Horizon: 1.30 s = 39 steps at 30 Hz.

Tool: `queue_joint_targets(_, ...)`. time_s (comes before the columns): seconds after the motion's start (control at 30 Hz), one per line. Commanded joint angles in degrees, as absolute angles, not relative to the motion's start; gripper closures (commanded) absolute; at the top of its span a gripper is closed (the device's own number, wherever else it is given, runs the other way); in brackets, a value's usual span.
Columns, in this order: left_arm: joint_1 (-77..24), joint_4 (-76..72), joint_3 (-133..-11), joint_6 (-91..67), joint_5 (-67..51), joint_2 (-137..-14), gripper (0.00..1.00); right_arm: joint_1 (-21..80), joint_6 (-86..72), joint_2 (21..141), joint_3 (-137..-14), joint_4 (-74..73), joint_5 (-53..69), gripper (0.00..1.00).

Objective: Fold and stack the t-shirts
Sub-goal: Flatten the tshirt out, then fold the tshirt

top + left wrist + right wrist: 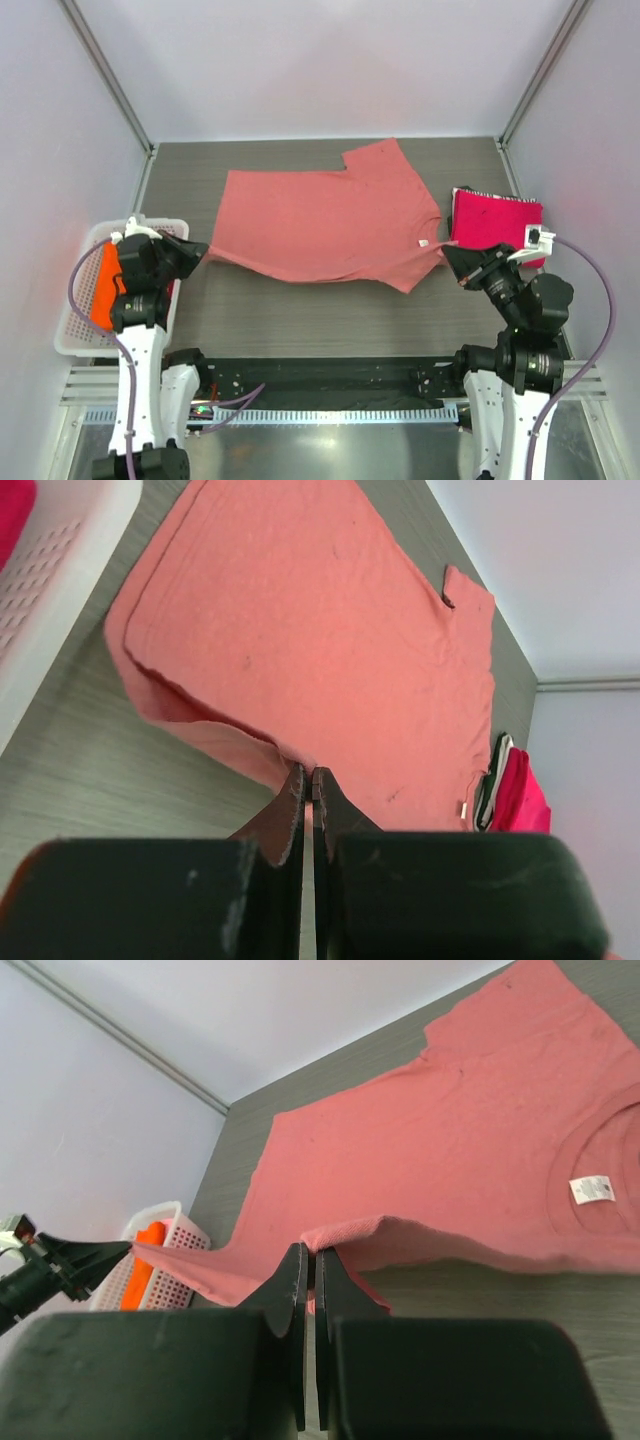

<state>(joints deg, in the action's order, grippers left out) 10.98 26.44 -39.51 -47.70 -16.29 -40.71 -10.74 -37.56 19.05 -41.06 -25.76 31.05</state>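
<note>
My right gripper should carry the t-shirt's lifted near edge outward and down over its flat body beside the collar, then release it.
The salmon-pink t-shirt lies spread across the grey table, its near edge lifted off the surface and stretched between both arms. My left gripper is shut on the shirt's near left corner. My right gripper is shut on the near right edge by the collar. A folded magenta t-shirt rests at the table's right side, also seen far off in the left wrist view. A bright orange t-shirt sits inside the basket, partly hidden by the left arm.
A white plastic lattice basket stands at the left edge of the table, its rim close to the left arm. White walls enclose the table on three sides. A metal rail carries the arm bases at the near edge.
</note>
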Motion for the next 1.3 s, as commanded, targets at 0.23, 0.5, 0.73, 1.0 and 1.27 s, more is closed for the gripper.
queue_joint_targets(0.23,10.9,41.4,-35.9,-51.8,-5.5,-30.5,1.0,-11.0,-35.0,18.7,-40.4,-42.0,21.4,0.99)
queue_joint_targets(0.5,11.0,35.0,-32.2,-55.3,-4.4,-39.4,1.0,-11.0,-33.4,31.2,-40.7,-34.0,21.1,0.99)
queue_joint_targets(0.73,11.0,30.5,-34.4,-54.5,-1.1,-46.7,1.0,-11.0,-33.2,42.4,-42.3,-27.3,22.2,0.99)
queue_joint_targets(1.0,11.0,26.8,-36.0,-54.2,1.7,-51.7,1.0,-9.1,-34.2,55.9,-49.2,-21.4,20.5,0.99)
queue_joint_targets(1.27,10.9,22.0,-37.6,-55.5,0.2,-57.7,1.0,-3.8,-33.1,67.8,-57.1,-20.5,15.8,0.99)
